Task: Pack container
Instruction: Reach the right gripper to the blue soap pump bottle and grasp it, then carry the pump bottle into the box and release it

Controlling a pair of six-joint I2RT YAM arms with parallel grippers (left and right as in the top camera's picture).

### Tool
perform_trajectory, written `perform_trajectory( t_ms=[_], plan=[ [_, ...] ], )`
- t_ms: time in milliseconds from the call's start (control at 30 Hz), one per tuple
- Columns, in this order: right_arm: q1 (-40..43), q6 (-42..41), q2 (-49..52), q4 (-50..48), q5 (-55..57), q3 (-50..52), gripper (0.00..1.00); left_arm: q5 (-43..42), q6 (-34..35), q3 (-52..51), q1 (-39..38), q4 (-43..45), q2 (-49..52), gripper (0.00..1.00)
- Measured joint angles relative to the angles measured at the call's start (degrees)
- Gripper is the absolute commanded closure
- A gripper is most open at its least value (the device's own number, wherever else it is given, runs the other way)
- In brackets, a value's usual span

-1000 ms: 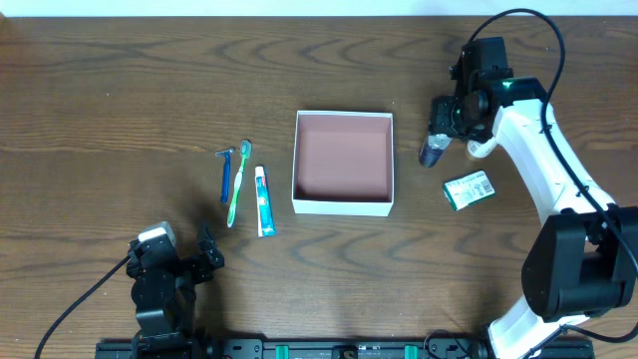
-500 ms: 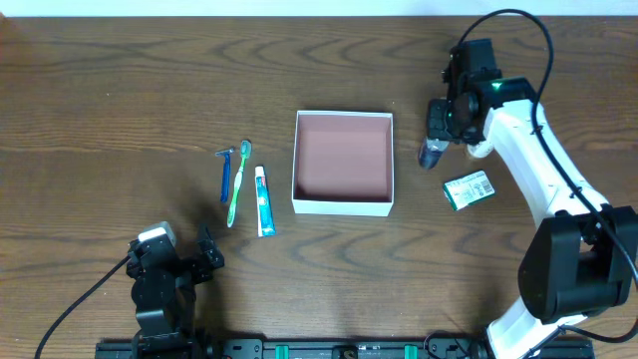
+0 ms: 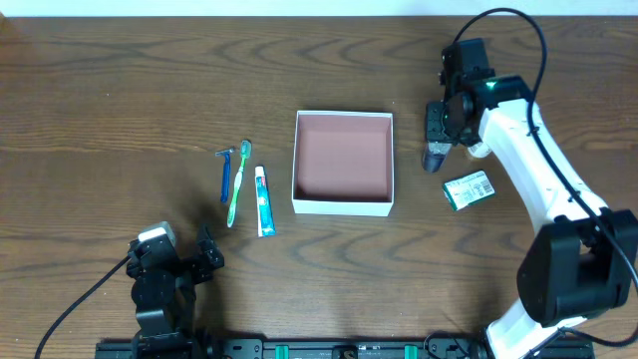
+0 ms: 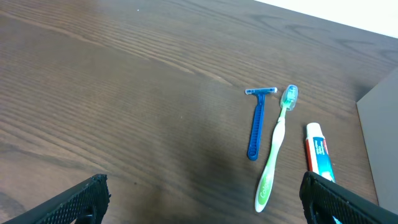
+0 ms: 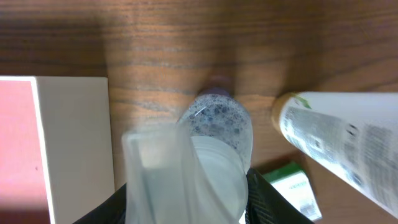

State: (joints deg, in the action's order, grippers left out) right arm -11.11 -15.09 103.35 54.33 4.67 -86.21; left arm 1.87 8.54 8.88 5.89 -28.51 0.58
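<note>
My right gripper lifts the bottle over the container next, then lowers the bottle into the container's far corner on the toothpaste side.
The container is a square white box with a pinkish-brown floor at the table's middle. It is empty. My right gripper is shut on a small clear bottle with foamy liquid, just right of the container's far right corner. In the right wrist view the bottle fills the jaws, with the container's white wall to its left. My left gripper is open and empty near the front left edge. It also shows in the left wrist view.
A blue razor, a green toothbrush and a toothpaste tube lie left of the container. A green-and-white packet and a white bottle with a tan cap lie right of the held bottle.
My right arm has shifted slightly, and its gripper has closed on the clear bottle. The left arm and the other things have not moved.
</note>
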Motion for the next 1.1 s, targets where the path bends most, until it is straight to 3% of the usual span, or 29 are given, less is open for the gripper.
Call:
perform_trajectory(
  t_ms=[267,533,867,1100],
  plan=[
    [-2.4,0.0,-8.9,5.0,-0.1,-11.0,0.88,0.0,0.0,0.0,0.0,0.0,0.0,0.02],
    [-12.5,-3.1,-13.4,5.2,-1.5,-16.5,0.93,0.0,0.0,0.0,0.0,0.0,0.0,0.02],
    [-25.1,-8.2,-1.1,3.4,-2.4,-16.5,0.92,0.0,0.0,0.0,0.0,0.0,0.0,0.02],
    [-26.8,-8.7,11.8,-0.6,-2.7,-16.5,0.92,0.0,0.0,0.0,0.0,0.0,0.0,0.02]
  ],
)
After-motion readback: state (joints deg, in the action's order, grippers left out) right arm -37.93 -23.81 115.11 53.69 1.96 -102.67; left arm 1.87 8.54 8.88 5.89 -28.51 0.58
